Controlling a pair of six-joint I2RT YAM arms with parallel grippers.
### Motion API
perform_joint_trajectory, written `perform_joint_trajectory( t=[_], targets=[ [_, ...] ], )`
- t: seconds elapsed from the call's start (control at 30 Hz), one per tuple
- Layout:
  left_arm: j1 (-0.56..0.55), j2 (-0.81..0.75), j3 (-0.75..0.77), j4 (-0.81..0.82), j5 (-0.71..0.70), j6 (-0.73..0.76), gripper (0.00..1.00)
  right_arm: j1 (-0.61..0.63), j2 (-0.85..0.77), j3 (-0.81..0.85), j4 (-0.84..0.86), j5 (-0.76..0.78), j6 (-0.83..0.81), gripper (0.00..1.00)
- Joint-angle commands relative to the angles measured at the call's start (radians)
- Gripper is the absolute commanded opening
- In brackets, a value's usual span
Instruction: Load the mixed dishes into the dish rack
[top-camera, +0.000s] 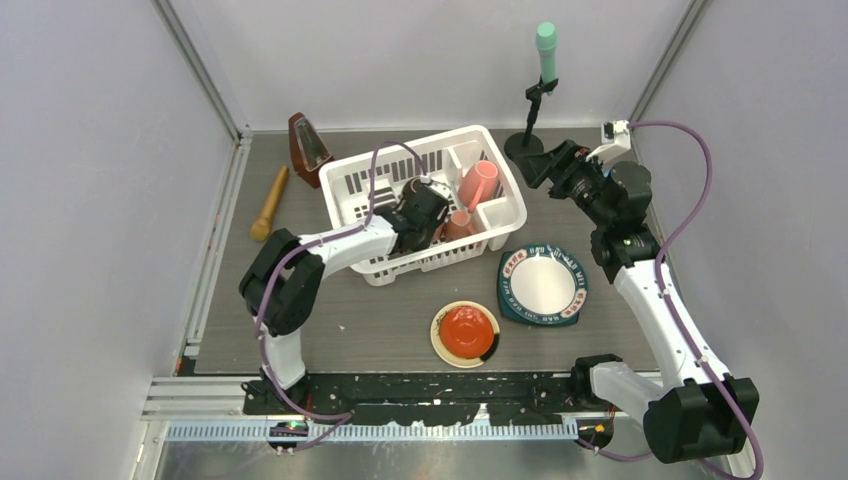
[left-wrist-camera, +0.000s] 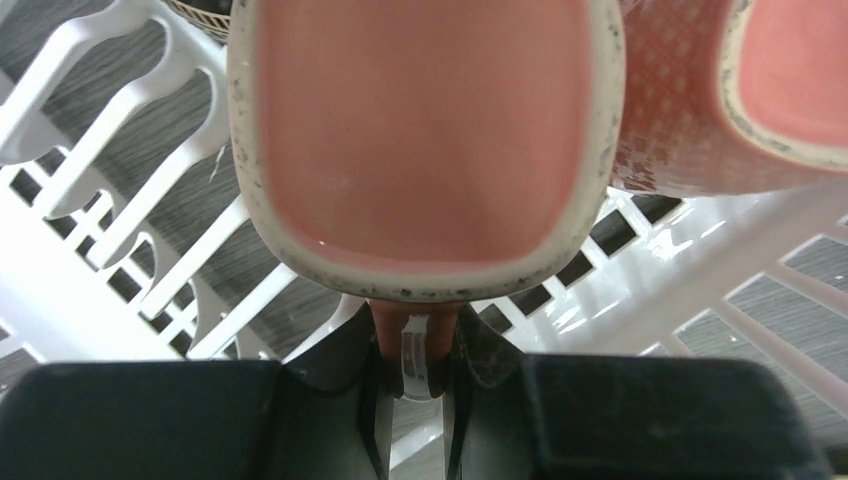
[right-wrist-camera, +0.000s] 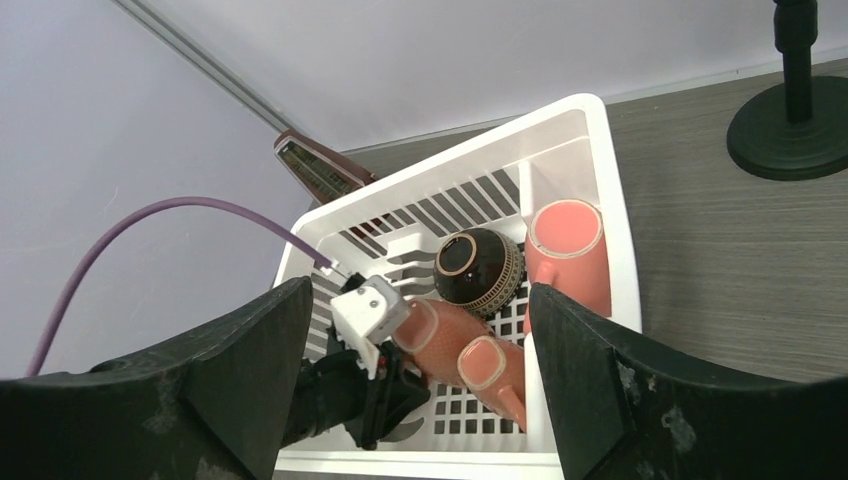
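Observation:
The right gripper brings its fingers back and down onto the rim of the teal-rimmed plate (top-camera: 543, 284) opposite the rack next, since that plate is still unracked.
The white dish rack (top-camera: 352, 183) stands at the back middle of the table. My left gripper (left-wrist-camera: 415, 352) is inside it, shut on the handle of a pink mug (left-wrist-camera: 425, 140) that sits with its base toward the wrist camera. A second pink mug (right-wrist-camera: 497, 366) lies against it, and a third (right-wrist-camera: 570, 250) rests in the side compartment. The brown bowl (right-wrist-camera: 480, 265) sits in the rack behind them. My right gripper (top-camera: 535, 162) hovers open by the rack's right end with nothing between its fingers. The teal-rimmed plate (top-camera: 543, 284) and the cream plate with red centre (top-camera: 465, 333) lie on the table in front.
A wooden stick (top-camera: 269, 204) and a dark brown wedge-shaped object (top-camera: 308, 148) lie left of the rack. A black stand with a green top (top-camera: 540, 90) rises at the back right, close to my right gripper. Walls close in the table's sides.

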Motion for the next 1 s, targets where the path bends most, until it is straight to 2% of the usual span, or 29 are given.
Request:
perform_joint_trajectory(
  t=[0.0,0.13,0.17,0.23,0.33,0.4,0.43,0.5,0.53,0.63,0.97],
  targets=[
    [0.001,0.034,0.075,0.052,-0.007,0.048,0.00,-0.002,-0.014,0.008,0.041,-0.037,0.019,0.85],
    [0.001,0.069,0.080,0.073,-0.027,0.068,0.00,-0.003,-0.005,0.021,0.006,-0.047,0.021,0.85],
    [0.001,0.073,0.077,0.085,-0.021,0.076,0.03,-0.003,-0.004,0.025,-0.004,-0.047,0.021,0.85],
    [0.001,0.078,0.083,0.088,-0.008,0.086,0.16,-0.002,-0.001,0.038,-0.036,-0.039,0.020,0.85],
    [0.000,0.068,0.090,0.058,-0.021,0.078,0.38,-0.003,0.007,0.084,-0.184,0.027,0.005,0.86],
    [-0.002,0.043,0.070,0.058,-0.036,0.073,0.50,-0.003,0.014,0.122,-0.276,0.063,-0.011,0.86],
    [-0.003,0.028,0.062,0.058,-0.046,0.070,0.60,-0.003,0.022,0.148,-0.305,0.074,-0.015,0.87],
    [-0.005,0.000,0.049,0.050,-0.049,0.071,0.69,-0.003,0.035,0.189,-0.411,0.114,-0.019,0.88],
    [-0.006,-0.015,0.044,0.043,-0.051,0.070,0.71,-0.002,0.039,0.202,-0.480,0.127,-0.021,0.92],
    [-0.008,-0.066,0.039,0.018,-0.053,0.062,0.73,-0.003,0.048,0.247,-0.622,0.218,-0.023,0.95],
    [-0.029,-0.220,0.086,-0.138,-0.041,0.028,0.73,-0.003,-0.020,0.143,-0.911,0.422,0.060,0.88]
  ],
)
